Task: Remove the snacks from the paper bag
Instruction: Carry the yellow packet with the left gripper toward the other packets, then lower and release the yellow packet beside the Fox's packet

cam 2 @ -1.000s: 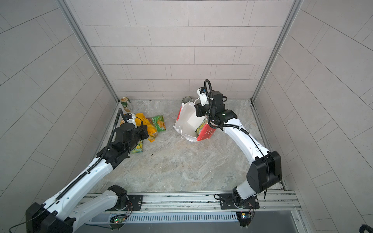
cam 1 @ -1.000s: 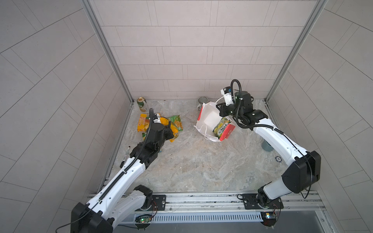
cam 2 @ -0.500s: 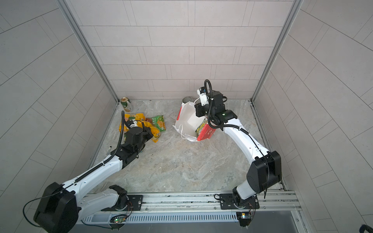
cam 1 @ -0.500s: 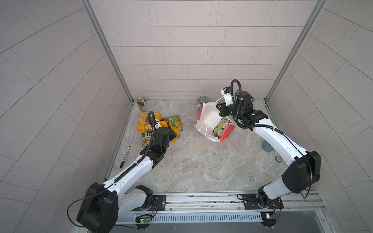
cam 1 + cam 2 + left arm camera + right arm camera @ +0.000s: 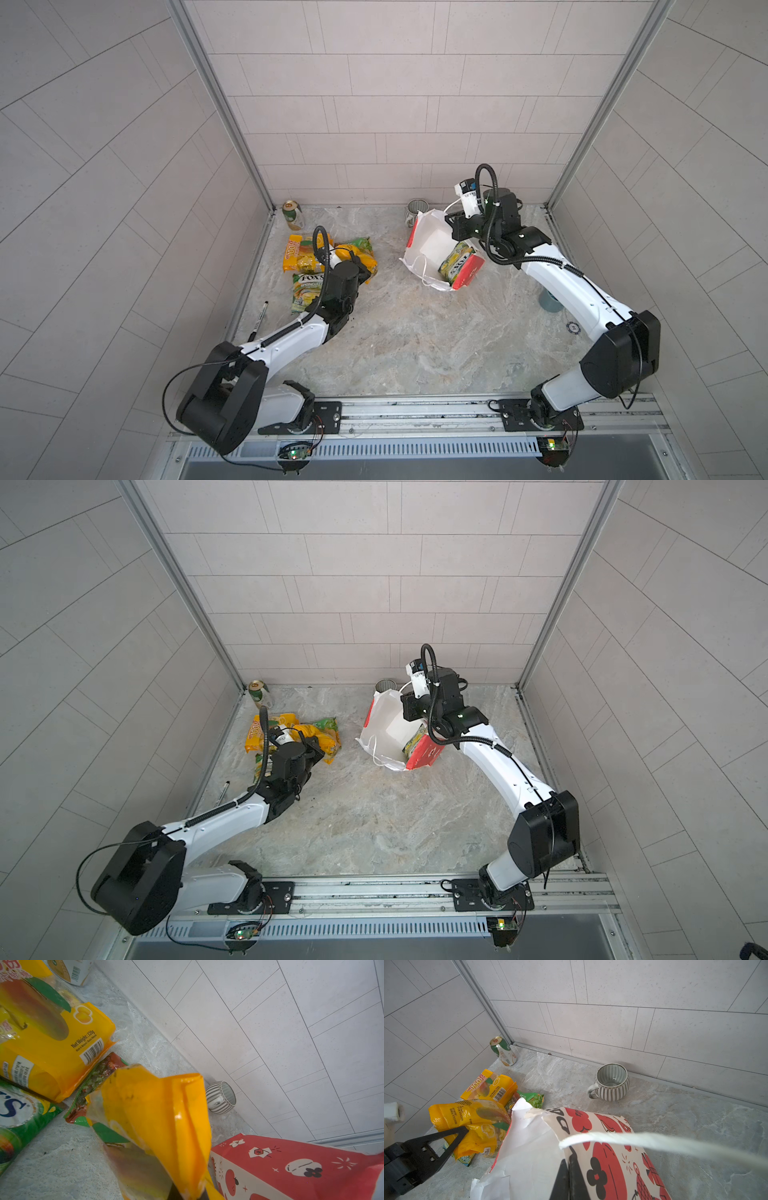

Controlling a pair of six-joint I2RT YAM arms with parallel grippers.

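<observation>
The held yellow packet is already beside the other packets (image 5: 357,243) and close above the tabletop, so my left gripper will next lower it slightly and release.
The paper bag (image 5: 428,249) lies tilted with its mouth up, white inside with red side panels (image 5: 291,1163). My right gripper (image 5: 569,1167) is shut on its rim, under the white cord handle (image 5: 654,1142). One green-yellow FOX'S snack (image 5: 456,263) shows inside the bag. My left gripper (image 5: 360,266) is shut on a yellow-orange packet (image 5: 162,1118), held just above the tabletop left of the bag. Beside it lie another yellow-orange packet (image 5: 297,257), a green FOX'S packet (image 5: 307,286) and a green chips packet (image 5: 357,243), partly under the held one.
A green-gold can (image 5: 293,214) stands in the back left corner. A ribbed grey mug (image 5: 611,1082) sits by the back wall behind the bag. A black pen (image 5: 258,316) lies along the left wall. A grey round object (image 5: 550,301) sits under my right arm.
My left arm has drawn back and folded lower, keeping the yellow-orange packet in its grip over the pile. The right arm and the bag have not moved.
</observation>
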